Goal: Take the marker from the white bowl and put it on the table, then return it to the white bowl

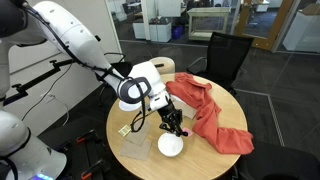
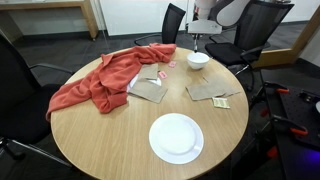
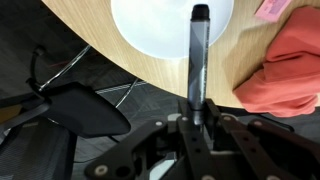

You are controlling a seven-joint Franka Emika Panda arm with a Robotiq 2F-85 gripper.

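My gripper moves down toward the inside of the white bowl next and releases the marker [image 3: 198,55] there, since the bowl lies just below its fingers.
My gripper [image 3: 197,112] is shut on the black marker [image 3: 198,55], which sticks out from the jaws and points over the white bowl [image 3: 150,25]. In both exterior views the gripper [image 1: 172,124] [image 2: 203,40] hangs just above the white bowl [image 1: 170,146] [image 2: 198,60], near the edge of the round wooden table [image 1: 215,160] [image 2: 100,140]. The marker itself is hard to make out in the first exterior view, but shows as a thin dark stick above the bowl in the second. I cannot tell whether its tip touches the bowl.
A red cloth [image 1: 212,118] [image 2: 105,78] [image 3: 292,70] lies across the table beside the bowl. A flat white plate [image 2: 176,137] sits at the opposite edge. Brown paper pieces [image 2: 210,92] [image 2: 150,88] lie mid-table. Black chairs [image 1: 228,55] [image 2: 20,80] ring the table.
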